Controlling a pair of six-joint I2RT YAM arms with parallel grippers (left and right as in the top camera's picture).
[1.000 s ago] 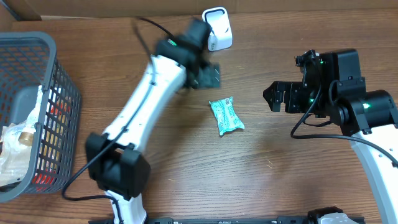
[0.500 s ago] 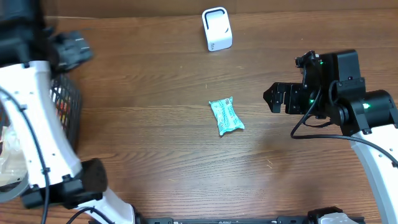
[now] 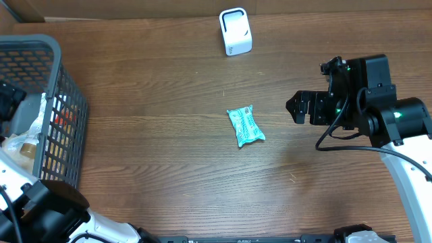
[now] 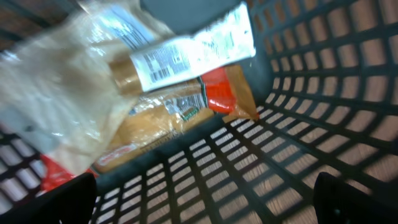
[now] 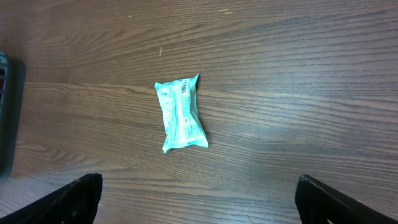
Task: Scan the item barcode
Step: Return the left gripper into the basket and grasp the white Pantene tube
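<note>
My left gripper turns and lowers into the basket (image 3: 50, 44) onto the white tube's middle (image 3: 39, 120) next, since the tube's length runs across the gap between my open fingers.
A teal packet (image 3: 246, 126) lies flat mid-table, also seen ahead of the right wrist camera (image 5: 181, 114) with a small barcode near its far end. The white scanner (image 3: 235, 31) stands at the back edge. My right gripper (image 3: 297, 106) hovers open to the right of the packet, nothing between its fingers (image 5: 202, 199). My left gripper (image 3: 8, 101) is over the grey basket (image 3: 50, 44) at the far left. It is open and empty (image 4: 202, 199) above a clear-wrapped package with a white barcode label (image 4: 193, 53).
Inside the basket (image 4: 298, 93) lie several wrapped goods, among them an orange and red packet (image 4: 217, 93). The basket's mesh walls rise close around the left gripper. A cardboard wall runs along the table's back edge.
My left arm has swung from beside the scanner across to the left and now hangs over the basket. The teal packet and the right arm have not moved.
</note>
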